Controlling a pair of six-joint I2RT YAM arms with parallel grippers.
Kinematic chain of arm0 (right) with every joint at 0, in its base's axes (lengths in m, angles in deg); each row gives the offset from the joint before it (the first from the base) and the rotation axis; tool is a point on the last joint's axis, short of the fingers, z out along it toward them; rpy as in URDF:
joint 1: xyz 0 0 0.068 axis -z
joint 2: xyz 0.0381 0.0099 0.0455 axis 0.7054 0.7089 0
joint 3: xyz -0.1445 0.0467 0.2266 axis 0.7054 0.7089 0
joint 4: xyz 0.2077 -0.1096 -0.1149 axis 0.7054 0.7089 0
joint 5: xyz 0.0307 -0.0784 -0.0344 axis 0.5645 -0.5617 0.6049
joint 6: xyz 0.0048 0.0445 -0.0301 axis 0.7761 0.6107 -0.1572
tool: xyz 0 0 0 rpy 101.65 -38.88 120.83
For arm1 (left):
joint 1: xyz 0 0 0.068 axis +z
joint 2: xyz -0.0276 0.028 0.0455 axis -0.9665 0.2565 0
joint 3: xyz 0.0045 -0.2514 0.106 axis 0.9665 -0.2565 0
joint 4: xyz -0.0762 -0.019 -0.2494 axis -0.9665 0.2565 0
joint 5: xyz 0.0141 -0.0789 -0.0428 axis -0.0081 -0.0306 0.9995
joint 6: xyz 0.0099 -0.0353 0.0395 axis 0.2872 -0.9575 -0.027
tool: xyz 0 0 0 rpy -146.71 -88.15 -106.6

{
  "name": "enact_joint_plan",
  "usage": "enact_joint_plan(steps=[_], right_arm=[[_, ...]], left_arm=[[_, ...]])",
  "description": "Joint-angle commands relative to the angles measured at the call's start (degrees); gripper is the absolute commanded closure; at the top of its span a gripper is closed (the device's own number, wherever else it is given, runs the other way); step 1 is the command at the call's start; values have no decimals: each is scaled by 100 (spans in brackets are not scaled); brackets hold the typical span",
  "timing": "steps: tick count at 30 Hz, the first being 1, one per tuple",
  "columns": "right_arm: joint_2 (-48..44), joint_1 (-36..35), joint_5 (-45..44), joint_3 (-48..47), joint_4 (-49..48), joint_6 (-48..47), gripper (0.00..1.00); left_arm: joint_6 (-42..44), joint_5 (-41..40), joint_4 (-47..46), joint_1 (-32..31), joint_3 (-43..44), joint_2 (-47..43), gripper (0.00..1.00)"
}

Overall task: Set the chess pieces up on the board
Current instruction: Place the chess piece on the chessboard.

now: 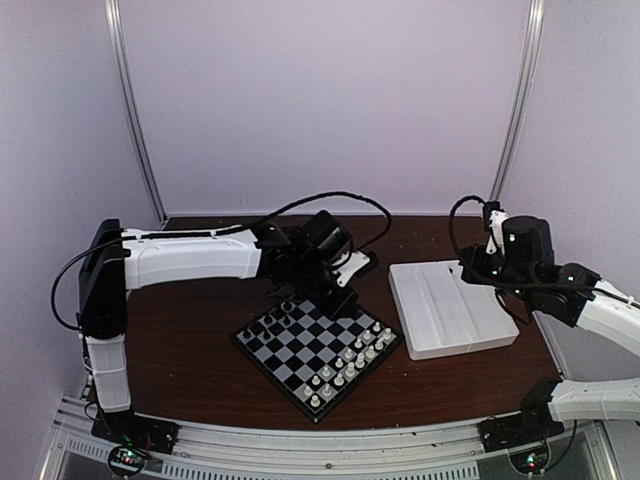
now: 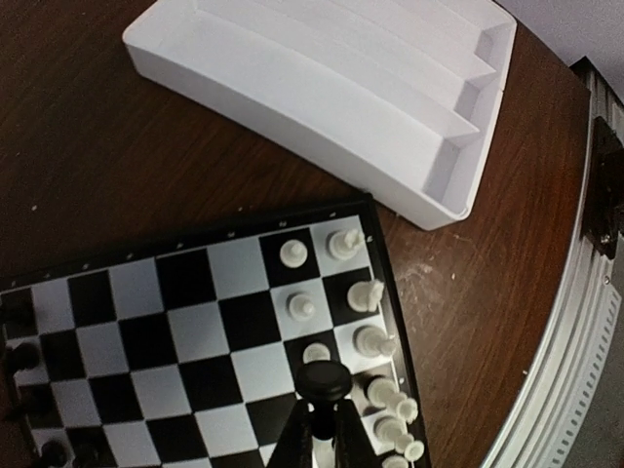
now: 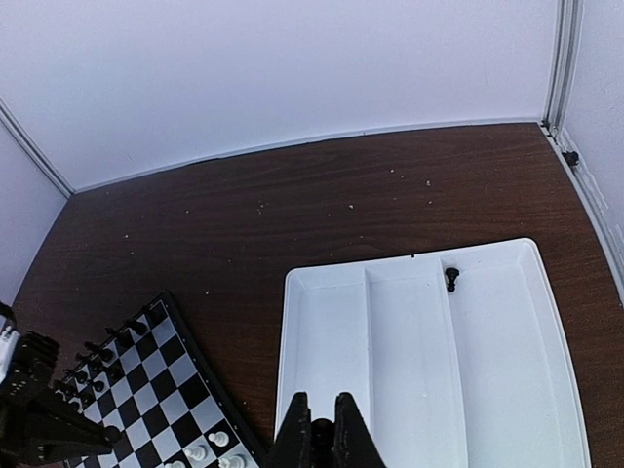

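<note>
The left gripper moves down and back from the board's far corner to the board's empty near-edge squares next, as they leave room to release the black piece.
The board (image 1: 286, 352) lies at the table's middle, turned like a diamond. Black chess pieces (image 1: 277, 318) stand along its far-left side and white pieces (image 1: 352, 358) along its near-right side. My left gripper (image 1: 336, 287) hangs over the board's far corner. In the left wrist view it (image 2: 323, 429) is shut on a black chess piece (image 2: 323, 381) with a round top, held above the white pieces (image 2: 369, 341). My right gripper (image 1: 482, 266) is over the white tray (image 1: 440, 350). In the right wrist view it (image 3: 320, 436) is closed on a small dark piece (image 3: 320, 431). One black piece (image 3: 451, 279) lies in the tray.
The white compartment tray (image 3: 409, 265) sits right of the board, close to its corner, and shows in the left wrist view (image 2: 292, 107). A metal rail (image 2: 575, 351) runs along the table's near edge. Walls stand behind and at both sides.
</note>
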State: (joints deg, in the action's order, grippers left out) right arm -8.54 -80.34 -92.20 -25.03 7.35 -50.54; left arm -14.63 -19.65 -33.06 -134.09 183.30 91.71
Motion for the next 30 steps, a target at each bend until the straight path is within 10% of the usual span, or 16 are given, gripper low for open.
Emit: enact_joint_plan(steps=[1, 10, 30], right_arm=[[110, 15, 181, 105, -392, -35, 100], [360, 16, 432, 213, -766, 70, 100], [-1, 19, 370, 366, -640, 107, 100]], left_arm=[[183, -711, 1232, 17, -367, -436, 100], [188, -1106, 3925, 26, 50, -469, 100], [253, -1107, 5881, 25, 1706, 1358, 100]])
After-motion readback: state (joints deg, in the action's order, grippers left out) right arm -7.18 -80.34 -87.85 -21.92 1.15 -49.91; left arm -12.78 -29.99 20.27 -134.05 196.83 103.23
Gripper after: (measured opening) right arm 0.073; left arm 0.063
